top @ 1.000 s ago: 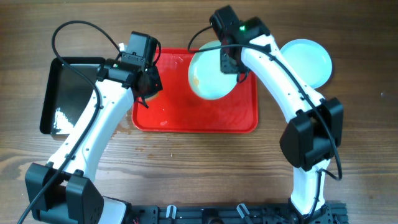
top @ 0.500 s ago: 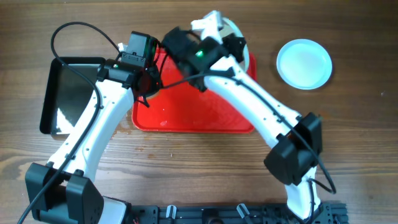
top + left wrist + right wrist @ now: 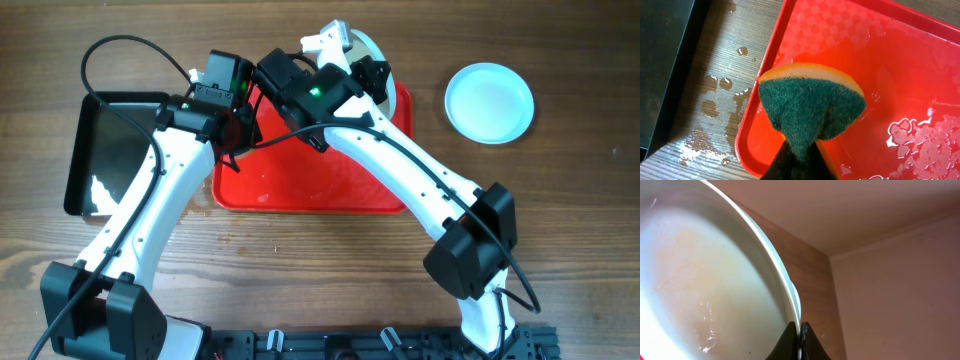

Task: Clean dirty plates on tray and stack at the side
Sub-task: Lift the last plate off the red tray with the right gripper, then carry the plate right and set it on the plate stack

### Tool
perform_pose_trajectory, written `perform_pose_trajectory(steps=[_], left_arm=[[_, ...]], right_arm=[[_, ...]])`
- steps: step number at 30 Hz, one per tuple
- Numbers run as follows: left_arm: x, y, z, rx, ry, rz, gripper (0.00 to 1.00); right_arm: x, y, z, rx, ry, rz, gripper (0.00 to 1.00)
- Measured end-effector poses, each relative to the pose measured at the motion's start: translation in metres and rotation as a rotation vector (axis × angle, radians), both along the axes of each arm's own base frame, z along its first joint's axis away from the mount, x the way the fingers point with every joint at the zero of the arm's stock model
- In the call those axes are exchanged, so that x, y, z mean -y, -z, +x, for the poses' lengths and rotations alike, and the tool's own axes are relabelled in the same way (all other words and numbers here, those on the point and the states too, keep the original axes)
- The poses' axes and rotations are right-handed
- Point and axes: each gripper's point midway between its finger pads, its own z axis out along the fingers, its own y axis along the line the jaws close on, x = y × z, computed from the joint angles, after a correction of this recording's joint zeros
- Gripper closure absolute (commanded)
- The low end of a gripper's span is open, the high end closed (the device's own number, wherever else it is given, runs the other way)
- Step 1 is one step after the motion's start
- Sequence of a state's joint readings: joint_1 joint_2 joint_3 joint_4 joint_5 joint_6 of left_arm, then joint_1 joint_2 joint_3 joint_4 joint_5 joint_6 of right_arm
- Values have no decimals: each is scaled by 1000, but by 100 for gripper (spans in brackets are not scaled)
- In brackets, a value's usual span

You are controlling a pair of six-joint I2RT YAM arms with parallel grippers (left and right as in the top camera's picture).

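Note:
I will next swing my right gripper to the right in the overhead view, turn the tipped plate flat and lower it there, as the second plate (image 3: 489,103) lies uncovered.
My right gripper (image 3: 368,72) is shut on the rim of a pale plate (image 3: 366,42) and holds it tipped on edge above the far side of the red tray (image 3: 300,190). In the right wrist view the jaws (image 3: 800,336) pinch the rim, and the plate's face (image 3: 710,280) shows faint orange smears and wet spots. My left gripper (image 3: 238,128) is shut on a green and orange sponge (image 3: 812,107) over the wet tray's (image 3: 900,75) left rim. A second plate (image 3: 488,102) lies flat on the table at the right. No third plate shows.
A glossy black tray (image 3: 110,150) lies left of the red tray and also shows in the left wrist view (image 3: 665,60). Water drops (image 3: 715,100) lie on the wood between the two trays. The right arm crosses over the red tray.
The right arm has swung left and turned its wrist. The plate went from face-up over the tray to on edge at the tray's far side. The left arm has not moved.

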State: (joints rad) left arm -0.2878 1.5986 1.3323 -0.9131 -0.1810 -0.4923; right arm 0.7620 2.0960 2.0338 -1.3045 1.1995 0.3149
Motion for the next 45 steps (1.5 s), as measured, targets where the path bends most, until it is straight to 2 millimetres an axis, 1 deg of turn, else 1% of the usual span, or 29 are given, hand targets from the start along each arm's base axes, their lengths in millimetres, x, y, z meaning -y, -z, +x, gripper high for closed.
perform_pose_trajectory(steps=[6,13,16,17,18,19,21,22,23,26,27,30,31,32,33,34,35,36,37,38,39,40,41,42,43,45], left_arm=[[0,0,0,0,0,0,96],[0,0,0,0,0,0,96],[0,0,0,0,0,0,96],[0,0,0,0,0,0,96],[0,0,0,-1,0,0,96],[0,0,0,-1,0,0,96],[0,1,-2,-8,1,2,96],[0,1,-2,-8,1,2,96],[0,1,-2,-7,1,2,96],[1,-1,2,7,1,-2,96],[1,-1,2,8,1,-2,96],[1,-1,2,7,1,-3,96],[1,-1,2,7,1,-2,96],[1,-1,2,7,1,-2,96],[1,-1,2,8,1,-2,96],[1,-1,2,7,1,-2,96],[1,-1,2,9,1,-3,96],[1,-1,3,14,0,-4,96],[1,-1,3,14,1,-5,96],[1,-1,3,14,1,-4,96],[1,-1,3,14,1,-4,96],[1,-1,3,14,1,-4,96],[1,-1,3,14,0,-4,96],[1,-1,3,14,1,-4,96],[1,-1,3,14,1,-4,96],[1,-1,3,15,1,-4,96]], right_arm=[[-4,7,0,-22,-7,40,96],[-4,8,0,-26,-9,45,96],[-6,18,0,-65,-10,103,96],[-7,32,2,-113,-6,201,96],[-1,42,5,-148,12,254,96],[9,54,8,-195,39,305,95],[35,63,12,-244,103,354,96],[47,60,11,-250,130,381,96],[51,50,11,-224,138,435,95],[41,12,12,-128,77,607,96],[41,15,9,-143,67,624,96],[47,49,-4,-265,95,579,96],[50,53,-7,-289,106,565,96],[50,44,-8,-284,105,569,96],[48,32,-4,-242,91,599,96],[45,11,-2,-176,67,650,96],[46,-7,-3,-133,43,688,96],[51,-11,-6,-124,30,697,96],[56,4,-10,-157,44,677,96],[64,31,-18,-231,81,632,96],[70,53,-25,-296,117,585,96],[78,70,-32,-343,160,533,96],[87,77,-37,-357,207,482,96],[99,61,-36,-280,250,442,96],[108,36,-31,-171,267,427,96],[128,-30,-30,100,284,459,96]])
